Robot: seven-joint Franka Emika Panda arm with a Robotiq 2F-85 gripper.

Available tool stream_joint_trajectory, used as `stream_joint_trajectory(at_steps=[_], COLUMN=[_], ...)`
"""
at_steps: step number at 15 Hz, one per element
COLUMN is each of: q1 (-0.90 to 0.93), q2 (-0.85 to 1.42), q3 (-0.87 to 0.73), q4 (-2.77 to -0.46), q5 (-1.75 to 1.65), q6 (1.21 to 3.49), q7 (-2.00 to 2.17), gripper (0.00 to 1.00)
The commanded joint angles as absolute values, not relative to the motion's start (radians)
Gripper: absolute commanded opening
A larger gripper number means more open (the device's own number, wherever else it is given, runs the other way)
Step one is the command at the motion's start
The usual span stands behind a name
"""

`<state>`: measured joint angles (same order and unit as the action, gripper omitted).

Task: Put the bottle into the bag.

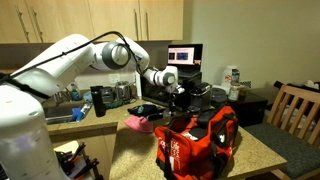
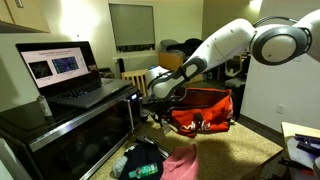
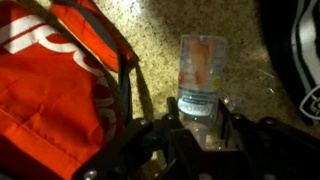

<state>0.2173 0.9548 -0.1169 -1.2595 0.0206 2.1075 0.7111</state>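
The gripper rises with the bottle next, then moves over the red duffel bag's open top (image 2: 204, 97) and releases it there, since I hold it low beside the bag.
A clear plastic bottle (image 3: 201, 72) with a blue label and orange inside sits between my gripper's (image 3: 200, 122) two fingers in the wrist view. The fingers press its sides, so the gripper is shut on it. Speckled countertop (image 3: 160, 30) shows behind the bottle. The red duffel bag (image 3: 55, 85) with black straps and white lettering is just left of the bottle there. In both exterior views my gripper (image 1: 180, 92) (image 2: 161, 92) is a little above the counter, beside the bag (image 1: 196, 142) (image 2: 201, 108). The bottle is hard to make out in those views.
A pink thing (image 1: 138, 123) lies on the counter by the bag. An open laptop (image 2: 65, 70) stands on a black microwave (image 2: 70, 125). A white bottle (image 1: 233, 78) stands at the back, a wooden chair (image 1: 297, 112) stands beside the counter, and a dark rounded object (image 3: 300, 50) lies left of the bottle.
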Motion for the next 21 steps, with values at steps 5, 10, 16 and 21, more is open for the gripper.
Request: stream_joint_trajectory(at_steps=[5, 10, 16, 21], q1=[0.199, 0.189, 0.185, 0.181], q2=[0.893, 0.858, 0.792, 0.744], q3=[-0.135, -0.152, -0.191, -0.229], q4=[-1.273, -1.288, -1.309, -1.317], q5=[-0.020, -0.031, -0.053, -0.109], q6=[2.088, 2.099, 2.095, 2.090], q7=[0.709, 0.719, 0.750, 0.798], gripper=[0.13, 0.13, 0.13, 0.13])
